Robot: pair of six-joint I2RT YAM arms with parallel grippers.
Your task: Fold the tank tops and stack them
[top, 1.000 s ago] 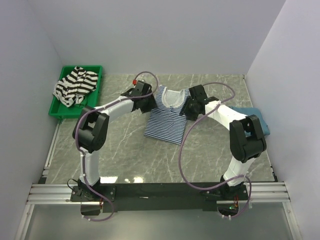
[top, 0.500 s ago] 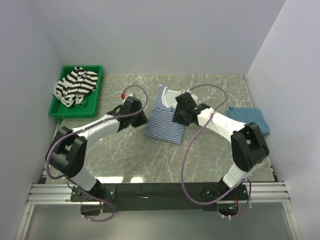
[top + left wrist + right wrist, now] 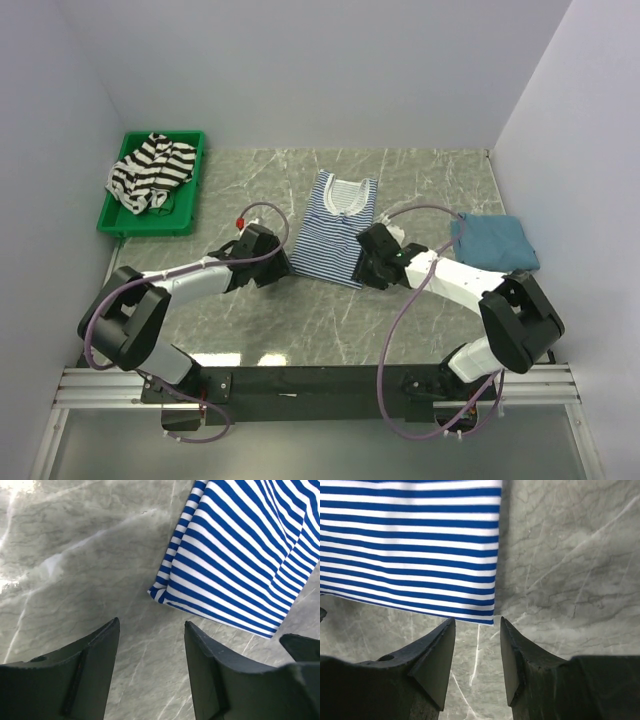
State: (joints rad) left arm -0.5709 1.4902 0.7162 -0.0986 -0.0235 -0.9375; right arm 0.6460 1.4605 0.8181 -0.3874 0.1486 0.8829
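My left gripper moves down onto the blue-and-white striped tank top's near corner on the bin's side point(image 3: 293, 268) point(image 3: 160, 593) next, since its open fingers are still just short of the striped tank top's hem.
The thin blue-and-white striped tank top point(image 3: 335, 228) lies flat on the table, sides folded in, neckline at the far end. My left gripper point(image 3: 277, 268) is open and empty just short of its near left corner point(image 3: 159, 591). My right gripper point(image 3: 362, 270) is open and empty just short of its near right corner point(image 3: 487, 617). The teal-blue tank top point(image 3: 492, 241) lies folded at the right. The wide black-and-white striped tank top point(image 3: 150, 170) is crumpled in the green bin point(image 3: 121, 222) at the far left.
The table is grey marble-patterned point(image 3: 300, 320), walled at the back and both sides. The arms' cables loop above the table near each wrist.
Both grippers have pulled back from the tank top's far shoulder end toward its near hem corners. The striped tank top still lies with its neckline uncovered.
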